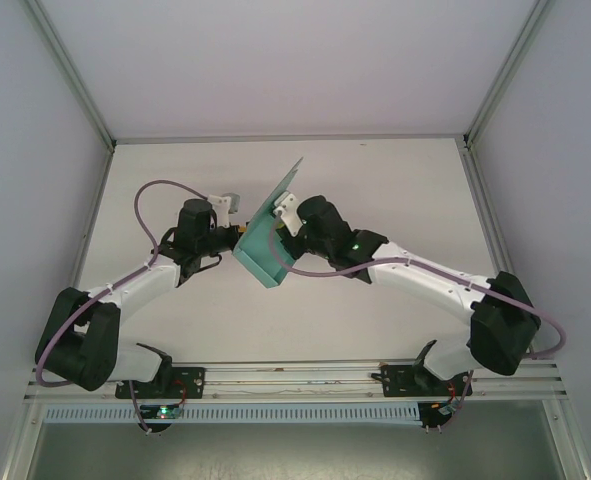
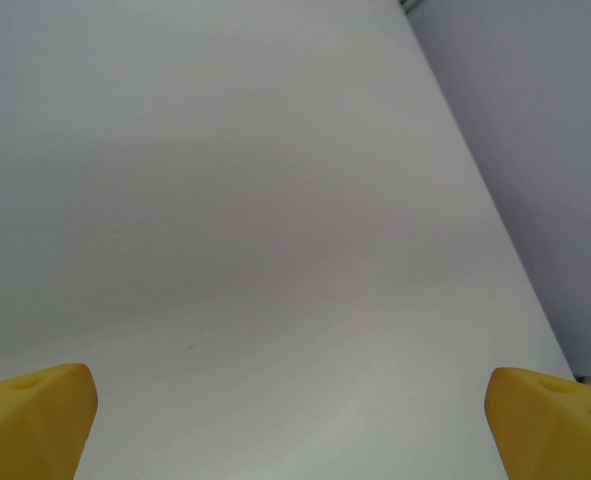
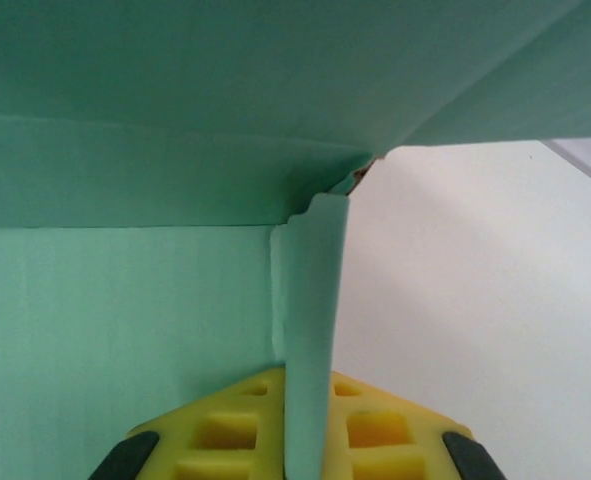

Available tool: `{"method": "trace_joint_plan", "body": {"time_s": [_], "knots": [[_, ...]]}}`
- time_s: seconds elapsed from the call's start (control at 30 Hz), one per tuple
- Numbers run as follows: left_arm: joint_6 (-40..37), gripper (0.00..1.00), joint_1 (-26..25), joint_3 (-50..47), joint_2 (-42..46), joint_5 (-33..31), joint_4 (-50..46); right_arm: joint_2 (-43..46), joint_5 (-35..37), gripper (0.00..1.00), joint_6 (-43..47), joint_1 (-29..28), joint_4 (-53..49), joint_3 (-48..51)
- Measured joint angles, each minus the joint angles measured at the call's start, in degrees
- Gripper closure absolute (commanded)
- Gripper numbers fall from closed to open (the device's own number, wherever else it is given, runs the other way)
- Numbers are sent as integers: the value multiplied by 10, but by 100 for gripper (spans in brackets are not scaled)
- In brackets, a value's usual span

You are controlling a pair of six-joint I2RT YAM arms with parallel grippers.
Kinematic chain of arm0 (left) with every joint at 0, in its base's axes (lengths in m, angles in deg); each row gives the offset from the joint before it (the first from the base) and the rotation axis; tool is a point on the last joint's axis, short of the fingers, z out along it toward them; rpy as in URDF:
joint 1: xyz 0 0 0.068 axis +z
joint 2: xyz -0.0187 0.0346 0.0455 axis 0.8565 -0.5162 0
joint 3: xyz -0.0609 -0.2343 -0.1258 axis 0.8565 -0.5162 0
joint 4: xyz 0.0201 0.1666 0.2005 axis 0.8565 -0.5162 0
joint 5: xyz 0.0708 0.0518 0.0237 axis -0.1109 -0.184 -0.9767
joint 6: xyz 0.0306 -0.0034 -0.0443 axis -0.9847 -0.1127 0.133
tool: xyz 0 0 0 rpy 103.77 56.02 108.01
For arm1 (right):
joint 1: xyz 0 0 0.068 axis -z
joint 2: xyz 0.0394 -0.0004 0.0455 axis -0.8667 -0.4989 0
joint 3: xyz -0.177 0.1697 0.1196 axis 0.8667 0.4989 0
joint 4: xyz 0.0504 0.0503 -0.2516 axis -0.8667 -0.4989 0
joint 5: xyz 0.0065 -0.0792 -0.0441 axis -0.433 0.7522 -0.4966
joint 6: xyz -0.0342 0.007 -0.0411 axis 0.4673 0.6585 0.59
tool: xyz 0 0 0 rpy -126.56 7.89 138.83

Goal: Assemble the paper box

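Observation:
I should next turn the slanted, held-up box straight with my right gripper and lower it onto the bare tabletop below. Then I should let go of the side of the box.
The teal-green paper box [image 1: 265,240] is held up off the table between the two arms, partly folded, with one long flap [image 1: 289,180] rising toward the back. My right gripper [image 1: 278,238] is shut on one of its side walls. Up close, that wall [image 3: 310,330] runs edge-on between the two yellow pads [image 3: 375,425], with the box's inner panels [image 3: 125,300] filling the left and top. My left gripper [image 1: 231,236] stands just left of the box, open, its yellow fingertips [image 2: 35,415] far apart at the bottom corners with bare table between them.
The white table [image 1: 375,190] is walled by grey panels with metal posts at left and right. A rail [image 1: 295,378] carrying both arm bases runs along the near edge. Purple cables loop off each arm.

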Motion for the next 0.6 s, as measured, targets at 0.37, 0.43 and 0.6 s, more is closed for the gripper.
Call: {"method": "trace_joint_plan", "body": {"time_s": [0.37,0.43,0.6], "knots": [[7,0,8,0,12,-44,-12,-59,212,98,-48,-64,-32,-58],[8,0,10,0,12,-52,-13,-69,230,100,-54,-69,-33,-65],[8,0,10,0,15,-56,-14,-58,229,100,-61,-70,-6,-47]]}}
